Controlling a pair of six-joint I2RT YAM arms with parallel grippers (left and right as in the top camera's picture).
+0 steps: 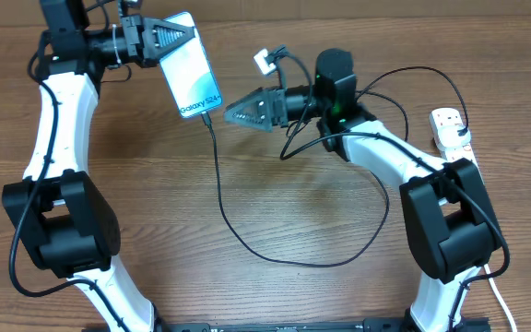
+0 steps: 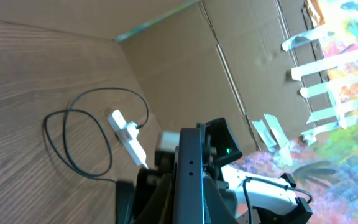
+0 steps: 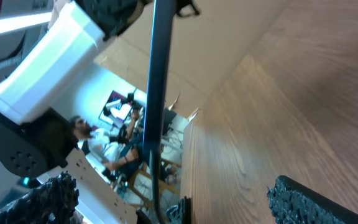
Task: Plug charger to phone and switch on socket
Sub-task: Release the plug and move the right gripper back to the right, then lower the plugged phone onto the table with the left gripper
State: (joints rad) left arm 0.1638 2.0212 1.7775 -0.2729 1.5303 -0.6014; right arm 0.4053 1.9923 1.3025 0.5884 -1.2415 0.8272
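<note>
The charger's tip already meets the phone's lower edge, so my left gripper will next move down and back to the open tabletop and release the phone's top end.
In the overhead view the phone [image 1: 189, 65], its screen lit blue-white, is held above the table's back left with my left gripper [image 1: 169, 37] shut on its upper end. The charger [image 1: 219, 189], a thin black cable, meets the phone's lower edge with its tip and loops across the table toward the right. My right gripper [image 1: 233, 112] stands open just right of that tip, holding nothing. In the right wrist view the phone [image 3: 157, 93] shows edge-on between the spread fingers [image 3: 55, 196]. The white socket [image 1: 449, 129] lies at the far right; it also shows as the socket [image 2: 127, 131] beyond the phone's edge [image 2: 188, 180].
A cardboard wall [image 2: 185, 68] runs along the back of the wooden table. The charger's black cable arcs between the right arm's wrist and the socket. A white cord [image 1: 498, 295] trails down the right edge.
</note>
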